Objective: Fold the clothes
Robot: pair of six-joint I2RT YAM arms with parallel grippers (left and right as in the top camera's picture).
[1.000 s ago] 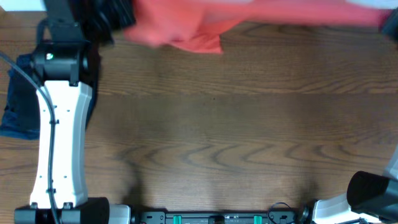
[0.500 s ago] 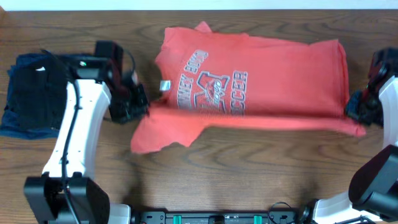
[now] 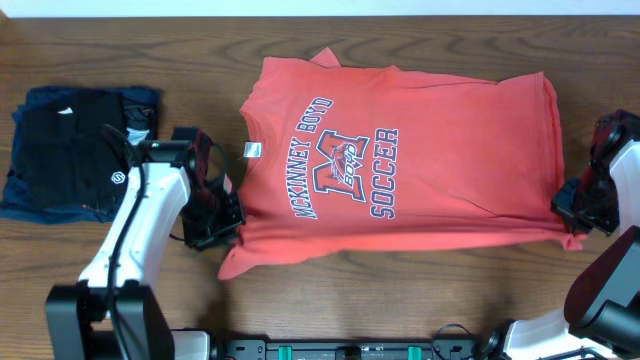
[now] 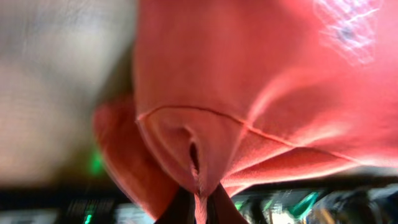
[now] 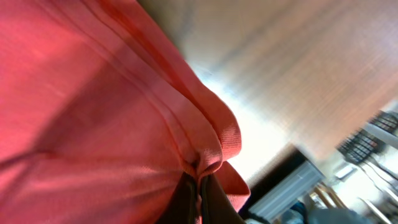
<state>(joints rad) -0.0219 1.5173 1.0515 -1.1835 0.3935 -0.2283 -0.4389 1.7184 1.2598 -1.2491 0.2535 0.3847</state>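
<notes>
Both grippers hold the T-shirt's near edge and the hem's middle part (image 3: 550, 158) lies outward, so my right gripper should next carry the T-shirt's pinched corner out onto it and release.
The coral-red T-shirt (image 3: 400, 150) lies spread on the wooden table, chest lettering up, collar to the left and hem to the right. My left gripper (image 3: 222, 228) is shut on the shirt's near left sleeve edge; the left wrist view shows red cloth (image 4: 249, 93) pinched between the fingers (image 4: 198, 208). My right gripper (image 3: 572, 215) is shut on the near right hem corner; the right wrist view shows the hem (image 5: 124, 124) pinched in the jaws (image 5: 199, 193). The near edge hangs slightly lifted between both grippers.
A folded black garment (image 3: 70, 150) with a small white logo lies on a folded navy-blue garment (image 3: 20, 190) at the table's left side. The bare wooden table (image 3: 400, 290) runs along the front, with the arm bases at the bottom edge.
Both grippers have pulled the shirt from the far edge toward the near side and laid it out flat. The left arm swung away from the folded stack.
</notes>
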